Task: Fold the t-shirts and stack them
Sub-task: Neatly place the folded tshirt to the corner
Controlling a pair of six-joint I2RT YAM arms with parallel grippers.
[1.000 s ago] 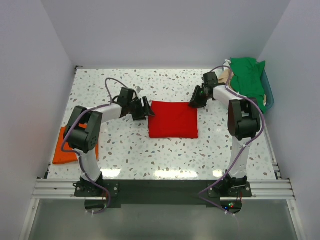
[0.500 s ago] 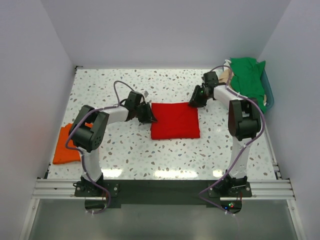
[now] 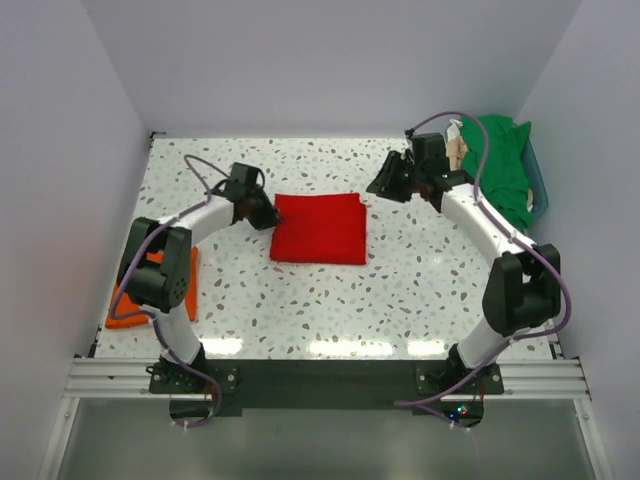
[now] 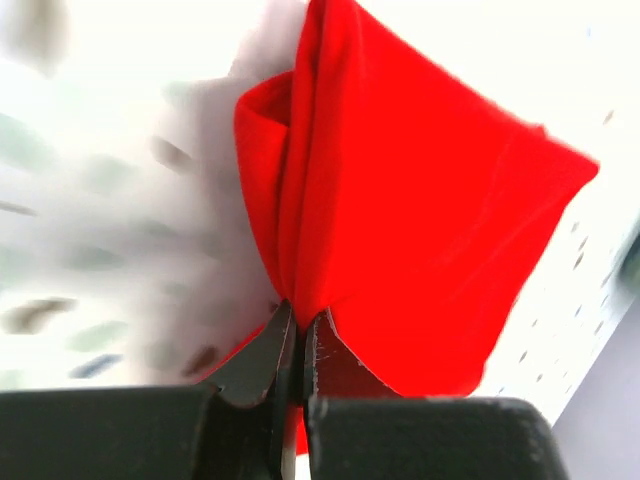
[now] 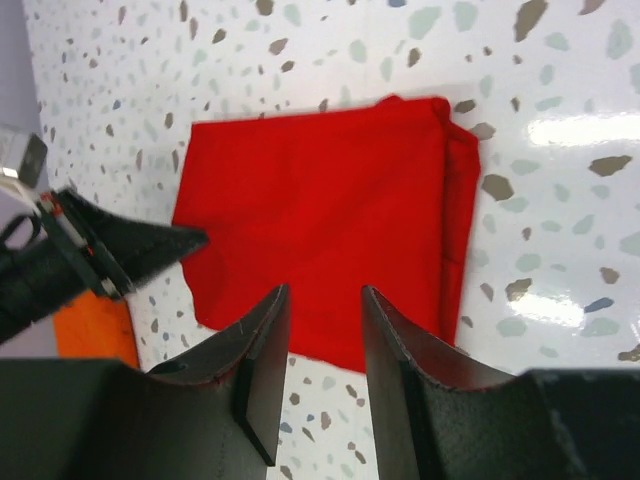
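Note:
I will lift my left gripper and carry the red t-shirt [image 3: 320,228] over the orange t-shirt [image 3: 128,305] to release it, since that lies to the gripper's left in the top view.
A bright red t-shirt [image 3: 320,228], folded into a rectangle, lies mid-table. My left gripper [image 3: 266,215] is shut on its left edge; the left wrist view shows the red cloth [image 4: 400,220] bunched and pinched between the closed fingertips of that gripper [image 4: 297,322]. My right gripper [image 3: 385,180] hovers open past the shirt's far right corner, holding nothing. In the right wrist view it [image 5: 325,295] looks down on the red t-shirt [image 5: 320,215]. An orange t-shirt [image 3: 128,305] lies folded at the near left. A green t-shirt [image 3: 500,165] drapes over the basket.
A teal basket [image 3: 540,195] stands at the far right against the wall, with tan cloth [image 3: 458,150] beside the green one. White walls close in the speckled table [image 3: 420,290] on three sides. The left arm's forearm passes over the orange t-shirt.
My left gripper closed on the red t-shirt's left edge and dragged it leftward. The right gripper rose off the shirt's far right corner and drew back.

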